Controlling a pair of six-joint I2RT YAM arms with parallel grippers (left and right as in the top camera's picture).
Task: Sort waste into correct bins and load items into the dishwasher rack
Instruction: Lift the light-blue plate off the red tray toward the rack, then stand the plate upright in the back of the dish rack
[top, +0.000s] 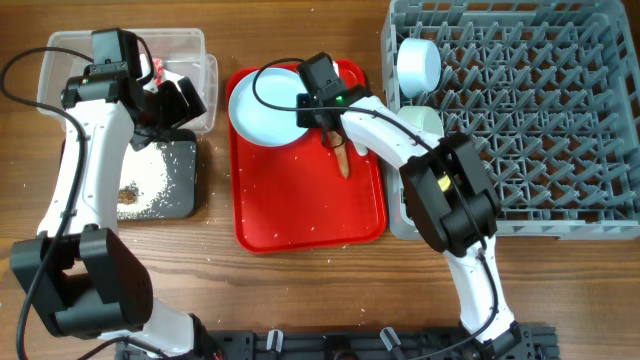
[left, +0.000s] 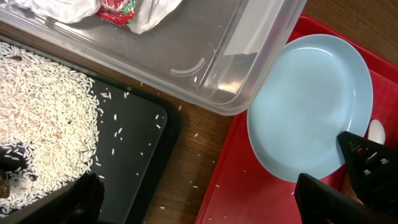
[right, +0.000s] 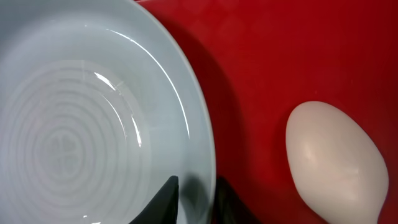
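Note:
I should lift the plate (top: 262, 105) over next, tilt it upright and let go, because empty slots (top: 462, 82) next to the pale blue bowl are right of my right gripper in the overhead view.
The pale blue plate (top: 262, 105) lies at the back of the red tray (top: 300, 215). My right gripper (top: 318, 100) is shut on the plate's right rim, one finger over it and one under (right: 198, 202). The white spoon's bowl (right: 336, 162) lies just right of the plate. An orange-brown carrot piece (top: 342, 155) lies on the red tray. My left gripper (left: 199, 205) is open and empty, over the gap between the black tray (left: 137, 143) and the red tray. White rice (left: 43, 124) and a brown lump (top: 127, 193) lie in the black tray. The red-and-white wrapper (left: 115, 9) lies in the clear tub (left: 249, 68).
The grey dishwasher rack (top: 540, 100) stands at the right, with a pale blue bowl (top: 418, 62) and a mint-green bowl (top: 420, 120) at its left edge. Loose grains dot the red tray and the wood. The yellow cup is partly in view in the rack, under my right arm.

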